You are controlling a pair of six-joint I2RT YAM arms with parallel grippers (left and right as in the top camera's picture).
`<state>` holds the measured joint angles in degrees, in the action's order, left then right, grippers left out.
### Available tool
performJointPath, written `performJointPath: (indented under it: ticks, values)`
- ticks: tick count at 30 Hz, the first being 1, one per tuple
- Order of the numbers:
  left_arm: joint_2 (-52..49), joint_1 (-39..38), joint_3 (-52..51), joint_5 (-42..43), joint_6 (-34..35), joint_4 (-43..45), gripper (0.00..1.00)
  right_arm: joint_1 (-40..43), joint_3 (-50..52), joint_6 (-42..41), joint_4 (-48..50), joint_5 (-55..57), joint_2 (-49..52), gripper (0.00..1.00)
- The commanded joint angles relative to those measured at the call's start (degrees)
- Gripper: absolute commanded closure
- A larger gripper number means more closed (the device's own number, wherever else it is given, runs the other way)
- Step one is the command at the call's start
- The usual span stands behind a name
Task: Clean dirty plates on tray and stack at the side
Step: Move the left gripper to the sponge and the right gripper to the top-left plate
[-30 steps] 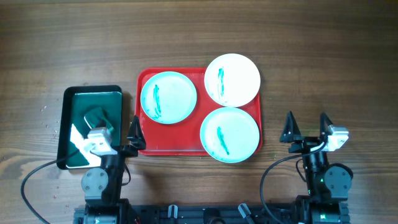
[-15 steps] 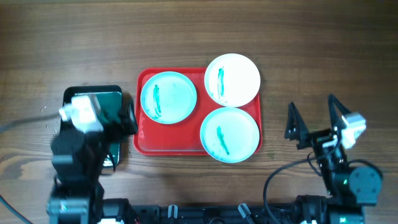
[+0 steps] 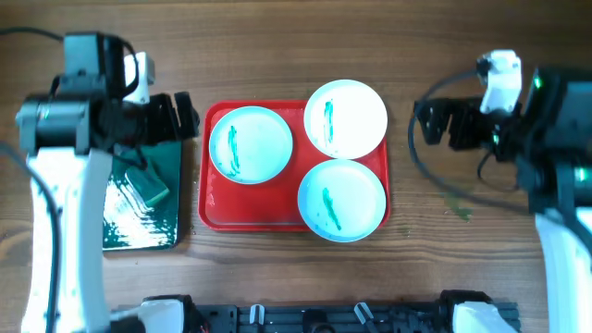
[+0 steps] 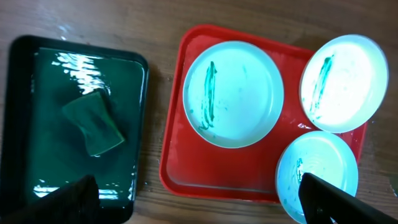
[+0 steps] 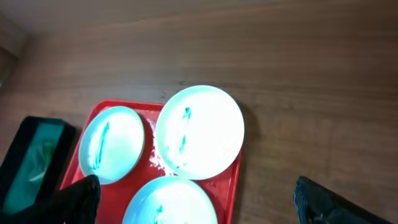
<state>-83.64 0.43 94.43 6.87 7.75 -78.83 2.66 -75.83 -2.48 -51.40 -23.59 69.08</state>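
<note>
I should move my right gripper left in the overhead view, down onto the sponge-side plate's rim facing the other plates, where bare red tray leaves finger room.
Three white plates with teal smears lie on the red tray (image 3: 215, 211): one at the left (image 3: 251, 145), one at the far right (image 3: 345, 118) overhanging the tray's corner, one at the near right (image 3: 341, 200). My left gripper (image 3: 185, 117) is open and empty, high above the gap between the black tray and the red tray. My right gripper (image 3: 425, 123) is open and empty, high above the table right of the tray. The left wrist view shows the tray (image 4: 180, 168) and plates (image 4: 233, 93) between its jaws (image 4: 202, 205). The right wrist view shows the plates (image 5: 199, 132) beyond its jaws (image 5: 205, 205).
A black tray with a wet green inside (image 3: 139, 227) lies left of the red tray and holds a green sponge (image 3: 148, 188); both show in the left wrist view (image 4: 93, 124). Bare wooden table surrounds the trays. A small green stain (image 3: 460, 213) marks the wood at right.
Both arms have risen from the table's front edge and swung towards the far side, the left above the black tray, the right beside the red tray. The plates have not moved.
</note>
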Motion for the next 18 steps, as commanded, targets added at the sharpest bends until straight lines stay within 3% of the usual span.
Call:
performJointPath:
  ticks: [1,3,6,9,12,14,16,18]
  values:
    - [-4.2,-0.2,1.0,3.5,-0.9,0.6,0.0,-0.2,-1.7,-6.9,1.9,-2.7,6.1,0.0]
    - [-5.9,-0.2,1.0,6.1,-0.9,1.1,0.0,-0.9,-1.6,-5.3,3.9,-8.5,10.6,0.02]
    - [-6.9,-0.1,1.0,5.7,0.0,2.1,0.0,-7.7,-2.3,-9.5,5.1,-4.3,16.7,0.07]
    - [-7.1,0.8,1.0,-5.6,13.5,2.7,0.0,-15.5,-6.0,-12.8,5.2,0.7,23.0,0.11]
    - [-7.1,3.0,1.0,-12.1,19.5,1.5,0.02,-24.0,-15.2,-14.2,3.4,8.1,33.2,0.19]
    - [-7.3,4.1,1.0,-13.0,19.8,1.2,0.05,-28.5,-21.3,-14.2,3.2,11.8,40.7,0.29]
    - [-7.6,5.1,0.8,-13.4,21.4,1.2,0.02,-31.3,-23.8,-11.3,4.1,13.9,45.2,0.41]
    - [-8.0,6.5,-0.1,-13.8,23.2,1.2,0.02,-34.4,-24.3,-10.4,5.9,18.0,48.9,0.59]
